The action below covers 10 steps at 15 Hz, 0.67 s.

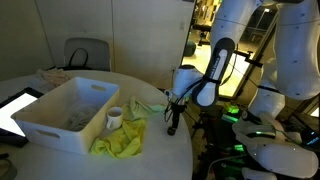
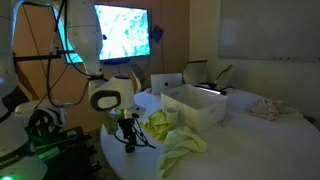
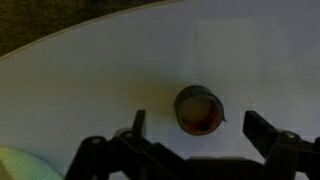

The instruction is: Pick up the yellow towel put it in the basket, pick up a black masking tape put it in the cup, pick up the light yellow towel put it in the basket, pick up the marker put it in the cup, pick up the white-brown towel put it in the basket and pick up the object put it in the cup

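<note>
The black masking tape roll (image 1: 171, 131) (image 3: 199, 110) is on the tabletop below, between my fingertips. My open gripper will go down onto it next, with one finger going down inside its hole and the other outside.
In the wrist view a black masking tape (image 3: 199, 110) roll lies flat on the white table. It sits between and just ahead of the fingertips of my open gripper (image 3: 198, 128), which touches nothing. Both exterior views show the gripper (image 1: 172, 124) (image 2: 127, 138) low over the table's near edge. The yellow towel (image 1: 120, 141) (image 2: 180, 150) is crumpled next to the basket (image 1: 40, 122) (image 2: 205, 112). A light yellow towel (image 1: 143, 105) (image 2: 158, 122) lies behind it. The cup (image 1: 115, 118) stands against the basket's side. I cannot make out the marker.
A laptop (image 1: 14, 110) (image 2: 165, 82) lies open beyond the basket. A pale pinkish cloth (image 2: 265, 108) rests on the far side of the round table (image 1: 150, 85). The table's curved edge (image 3: 60, 45) runs close behind the tape. A chair (image 1: 86, 54) stands behind the table.
</note>
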{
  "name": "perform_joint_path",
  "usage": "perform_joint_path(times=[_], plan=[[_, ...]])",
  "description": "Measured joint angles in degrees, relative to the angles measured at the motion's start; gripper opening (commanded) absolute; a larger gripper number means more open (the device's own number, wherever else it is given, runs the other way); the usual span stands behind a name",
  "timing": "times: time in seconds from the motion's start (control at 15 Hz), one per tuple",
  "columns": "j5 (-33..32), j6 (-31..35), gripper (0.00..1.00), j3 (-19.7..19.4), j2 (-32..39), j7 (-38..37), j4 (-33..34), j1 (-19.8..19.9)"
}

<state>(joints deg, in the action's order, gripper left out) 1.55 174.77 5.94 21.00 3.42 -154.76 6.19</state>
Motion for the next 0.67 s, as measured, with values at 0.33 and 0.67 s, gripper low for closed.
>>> perform_joint_path(times=[0.33, 0.67], plan=[[-0.3, 0.0, 1.00, -2.2, 0.6, 0.1, 0.0, 0.0], [-1.1, 0.0, 1.00, -4.4, 2.5, 0.2, 0.9, -1.3]])
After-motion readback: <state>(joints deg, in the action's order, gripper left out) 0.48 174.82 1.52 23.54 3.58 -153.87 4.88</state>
